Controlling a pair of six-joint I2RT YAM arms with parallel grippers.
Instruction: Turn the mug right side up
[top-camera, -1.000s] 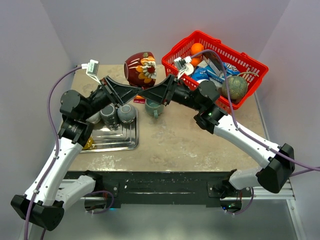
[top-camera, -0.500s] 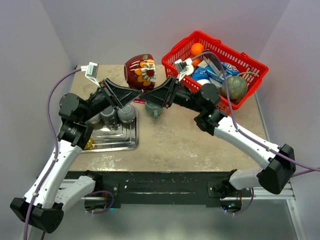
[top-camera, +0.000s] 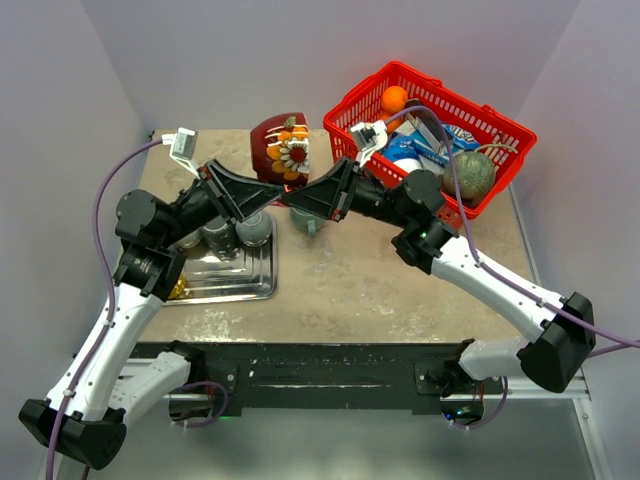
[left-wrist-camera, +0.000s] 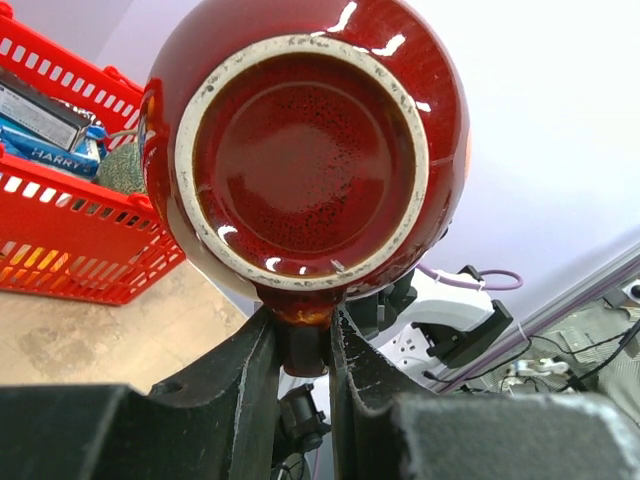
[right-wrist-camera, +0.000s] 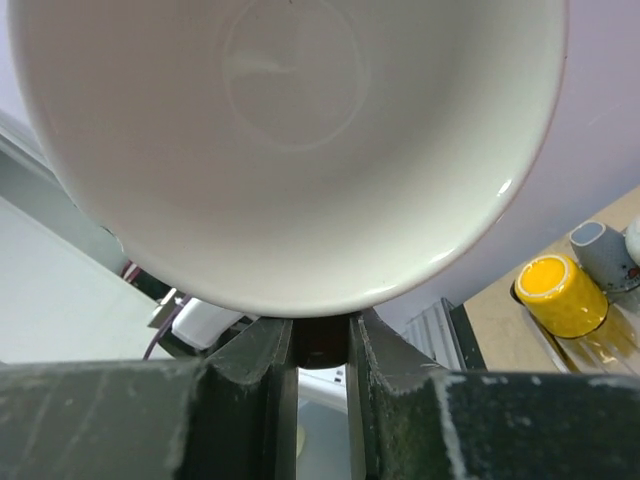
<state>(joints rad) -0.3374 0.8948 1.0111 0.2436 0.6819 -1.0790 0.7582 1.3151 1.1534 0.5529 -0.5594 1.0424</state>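
Next I need to turn my right gripper downward and lower it to the tabletop between grey-green cup and basket to release the mug upright, since its white inside faces sideways.
The mug is dark red with a flower pattern and a white inside. It hangs in the air above the back of the table, tipped on its side. My left gripper is shut on the handle from the left. The left wrist view shows the mug's round base above my left gripper. My right gripper is shut on the same handle from the right. The right wrist view shows the white inside above my right gripper.
A red basket with an orange, packets and a round green thing stands at the back right. A metal tray at the left holds grey cups. A grey-green cup stands under the grippers. A yellow cup lies in the tray.
Both grippers have carried the mug a little toward the front. The mug has tipped further over between them.
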